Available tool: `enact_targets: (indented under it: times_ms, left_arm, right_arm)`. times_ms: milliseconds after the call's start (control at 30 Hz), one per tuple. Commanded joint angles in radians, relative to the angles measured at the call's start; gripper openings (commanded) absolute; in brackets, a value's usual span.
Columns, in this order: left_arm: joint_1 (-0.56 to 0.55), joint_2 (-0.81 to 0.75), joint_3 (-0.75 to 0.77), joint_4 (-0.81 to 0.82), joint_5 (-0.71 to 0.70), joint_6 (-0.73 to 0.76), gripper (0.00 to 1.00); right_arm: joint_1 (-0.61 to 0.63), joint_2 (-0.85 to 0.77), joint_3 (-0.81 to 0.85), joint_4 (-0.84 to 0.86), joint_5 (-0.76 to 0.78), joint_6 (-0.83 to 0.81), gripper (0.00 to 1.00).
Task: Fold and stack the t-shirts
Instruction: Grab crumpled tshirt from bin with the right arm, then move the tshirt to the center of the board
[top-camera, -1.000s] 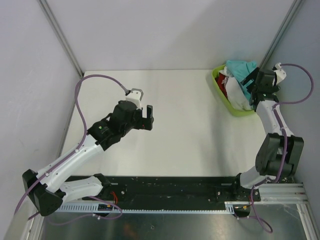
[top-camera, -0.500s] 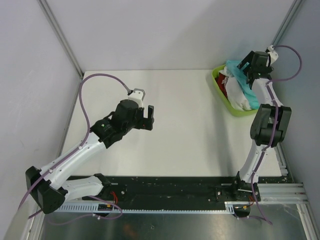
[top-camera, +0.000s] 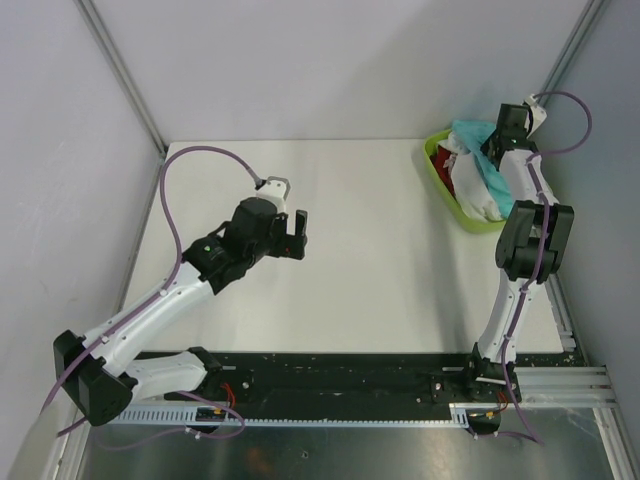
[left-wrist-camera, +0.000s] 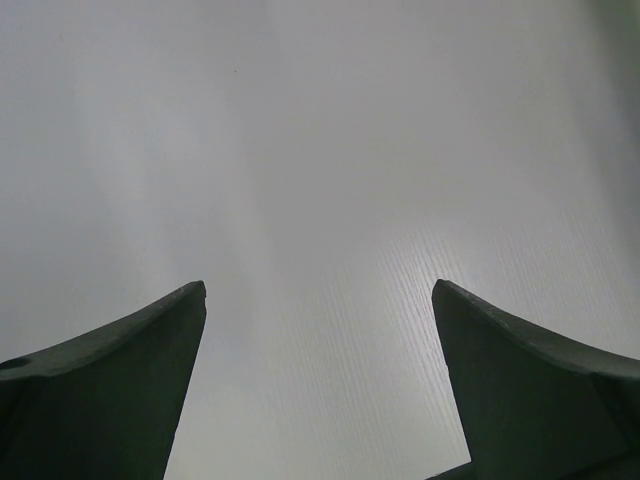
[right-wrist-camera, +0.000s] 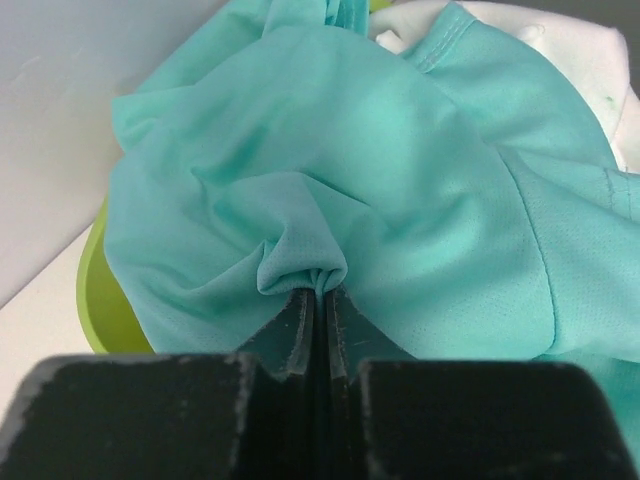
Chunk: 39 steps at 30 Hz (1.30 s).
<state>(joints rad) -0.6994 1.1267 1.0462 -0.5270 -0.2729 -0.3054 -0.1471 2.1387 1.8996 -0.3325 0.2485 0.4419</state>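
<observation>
I will next use my right gripper to lift the teal t-shirt from the basin (top-camera: 440, 180) and drop it from above onto the table, toward my left gripper.
A teal t-shirt (right-wrist-camera: 420, 170) lies crumpled on top of the pile in the lime-green basin (top-camera: 440, 180) at the table's far right. My right gripper (right-wrist-camera: 320, 292) is shut on a pinched fold of that teal t-shirt (top-camera: 478, 150). A white t-shirt (right-wrist-camera: 560, 50) shows under it, and a red t-shirt (top-camera: 439, 160) peeks out in the top view. Over the left middle of the table my left gripper (top-camera: 290, 232) hangs open with nothing between its fingers (left-wrist-camera: 120, 370).
The basin rim (right-wrist-camera: 95, 300) shows at the left of the right wrist view. Grey walls with metal posts (top-camera: 120, 70) close in the table at the back and both sides. The right arm (top-camera: 525, 240) stretches up along the right edge.
The right gripper has closed on the teal t-shirt after reaching further back over the basin. The left arm has barely moved.
</observation>
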Motion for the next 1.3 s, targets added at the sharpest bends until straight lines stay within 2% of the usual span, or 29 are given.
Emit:
enact_targets:
  times_ms: [0, 433, 800, 1033, 1267]
  left_arm:
    - [0.010, -0.001, 0.013, 0.018, 0.012, 0.021, 1.00]
    - [0.021, -0.012, 0.010, 0.024, 0.025, 0.022, 0.99]
    - [0.022, -0.010, 0.009, 0.026, 0.026, 0.017, 0.99]
    - [0.021, -0.023, 0.014, 0.027, 0.041, 0.011, 0.99]
    - [0.023, -0.077, 0.001, 0.024, 0.057, -0.006, 0.99]
  right_arm:
    - [-0.001, -0.066, 0.082, -0.054, 0.049, -0.014, 0.01]
    - [-0.004, -0.296, 0.262, -0.096, 0.133, -0.040, 0.00]
    - [0.067, -0.505, 0.311, -0.044, 0.076, -0.056, 0.00]
    - [0.236, -0.639, 0.268, -0.058, 0.054, -0.056, 0.00]
    - [0.439, -0.799, 0.008, -0.024, 0.070, -0.005, 0.00]
